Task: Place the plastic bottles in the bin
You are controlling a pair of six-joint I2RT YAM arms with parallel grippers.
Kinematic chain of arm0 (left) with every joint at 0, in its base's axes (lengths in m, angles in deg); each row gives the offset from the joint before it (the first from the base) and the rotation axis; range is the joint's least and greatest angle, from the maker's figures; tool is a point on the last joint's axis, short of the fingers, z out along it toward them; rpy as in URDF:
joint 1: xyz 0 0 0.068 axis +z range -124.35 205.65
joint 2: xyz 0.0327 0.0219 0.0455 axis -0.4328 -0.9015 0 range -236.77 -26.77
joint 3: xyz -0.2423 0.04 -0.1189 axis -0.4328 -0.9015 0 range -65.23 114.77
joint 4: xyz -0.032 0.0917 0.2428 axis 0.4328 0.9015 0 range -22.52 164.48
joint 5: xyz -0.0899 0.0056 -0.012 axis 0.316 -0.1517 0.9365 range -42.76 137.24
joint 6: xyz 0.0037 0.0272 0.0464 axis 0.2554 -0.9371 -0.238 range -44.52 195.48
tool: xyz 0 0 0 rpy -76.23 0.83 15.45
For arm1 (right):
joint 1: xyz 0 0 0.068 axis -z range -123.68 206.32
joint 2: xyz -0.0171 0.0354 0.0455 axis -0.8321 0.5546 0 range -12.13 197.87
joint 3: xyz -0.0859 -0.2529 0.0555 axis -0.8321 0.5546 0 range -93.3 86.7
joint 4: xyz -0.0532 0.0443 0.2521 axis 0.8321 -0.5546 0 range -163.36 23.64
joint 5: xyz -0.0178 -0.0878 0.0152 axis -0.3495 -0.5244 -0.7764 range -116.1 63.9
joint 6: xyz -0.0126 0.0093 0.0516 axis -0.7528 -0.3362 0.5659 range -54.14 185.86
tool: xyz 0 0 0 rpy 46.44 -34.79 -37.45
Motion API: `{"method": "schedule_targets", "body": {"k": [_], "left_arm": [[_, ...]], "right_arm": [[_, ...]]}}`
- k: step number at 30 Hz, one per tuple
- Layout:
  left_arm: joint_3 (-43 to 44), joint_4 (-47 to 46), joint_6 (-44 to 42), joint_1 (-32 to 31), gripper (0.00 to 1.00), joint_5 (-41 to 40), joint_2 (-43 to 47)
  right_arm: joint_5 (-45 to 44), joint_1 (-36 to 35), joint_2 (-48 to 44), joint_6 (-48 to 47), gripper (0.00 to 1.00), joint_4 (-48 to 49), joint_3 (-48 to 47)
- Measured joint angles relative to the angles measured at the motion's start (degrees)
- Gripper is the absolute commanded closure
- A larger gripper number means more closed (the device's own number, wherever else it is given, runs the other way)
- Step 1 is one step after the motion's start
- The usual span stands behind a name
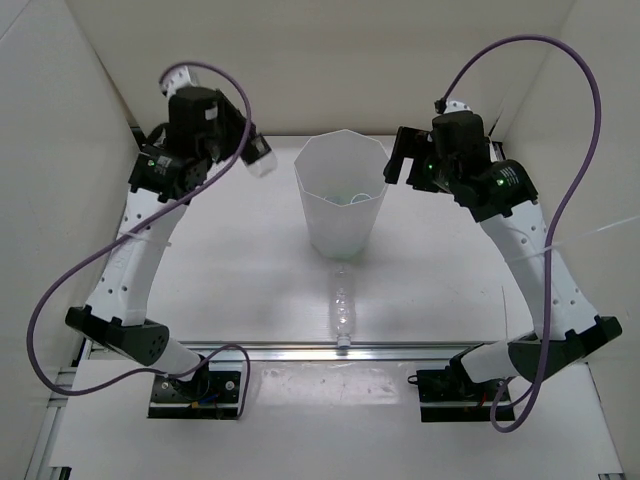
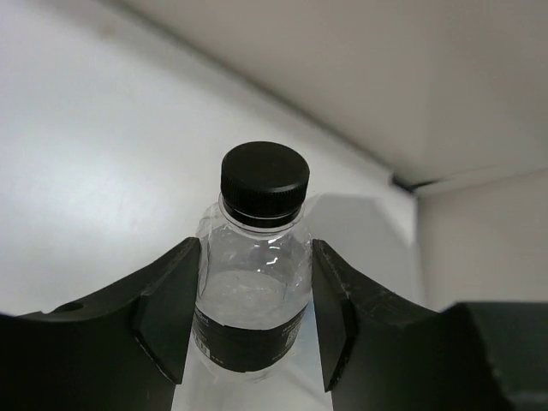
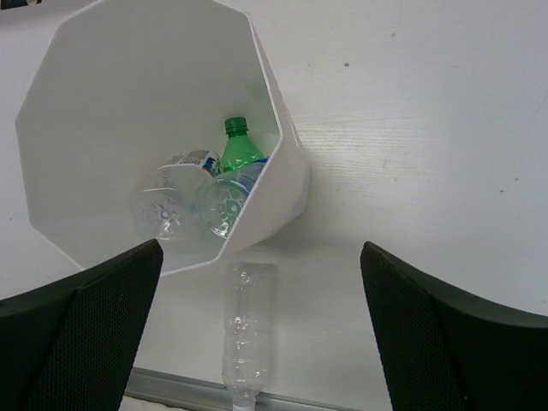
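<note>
My left gripper moves the black-label bottle to the right in the top view, over the bin's opening (image 1: 343,168), next and releases it, as the bottle hangs beside the bin.
The white faceted bin (image 1: 340,215) stands mid-table; it also shows in the right wrist view (image 3: 274,171). Inside it lie the green bottle (image 3: 240,147), a white-label bottle (image 3: 184,171) and a blue-label bottle (image 3: 231,197). The plain clear bottle (image 1: 343,310) lies on the table in front of the bin, cap toward the near rail, and shows in the right wrist view (image 3: 248,330). My left gripper (image 1: 258,160) is raised left of the bin's rim, shut on the black-label, black-capped bottle (image 2: 253,282). My right gripper (image 1: 398,160) hangs open and empty right of the rim.
A metal rail (image 1: 340,352) runs along the table's near edge, against the clear bottle's cap. White walls enclose the table on the left, back and right. Purple cables loop from both arms.
</note>
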Motion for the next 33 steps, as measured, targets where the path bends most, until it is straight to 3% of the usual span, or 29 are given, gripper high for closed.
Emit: {"method": "schedule_targets", "body": {"k": [7,13,16,17,20,24,29,33], "left_arm": [[23.6,-4.7,-5.7,-5.2,0.58,1.3,-11.5],[23.3,-5.3,-11.2,-14.9,0.53,3.8,-22.6],[18.6,-3.2,-13.3,-18.6,0.2,3.7,-24.7],[17.6,-2.3,-13.7,-19.4,0.0,3.4,-24.9],[17.3,-1.1,-15.4,-20.0,0.0,0.4,-23.8],[13.7,-2.1,-15.3,-19.1,0.0,-8.2,-15.2],[-8.7,-4.8,-9.7,-10.6,0.0,-15.1,11.1],[-25.9,-3.4,-5.4,-0.4,0.0,-17.1,28.0]], "right_arm": [[2.2,4.5,-2.7,3.5,0.0,0.0,5.9],[4.7,9.1,-5.3,6.4,0.0,0.2,11.5],[5.7,10.6,-7.7,7.3,0.0,0.8,15.0],[6.0,10.9,-8.7,7.8,0.0,1.2,16.3],[8.0,11.0,-13.3,9.0,0.0,3.5,22.6],[14.0,11.0,-22.1,10.5,0.0,9.7,37.4],[21.9,9.3,-27.6,13.6,0.0,20.5,58.6],[18.3,0.7,-32.0,14.7,0.0,31.6,72.4]]}}
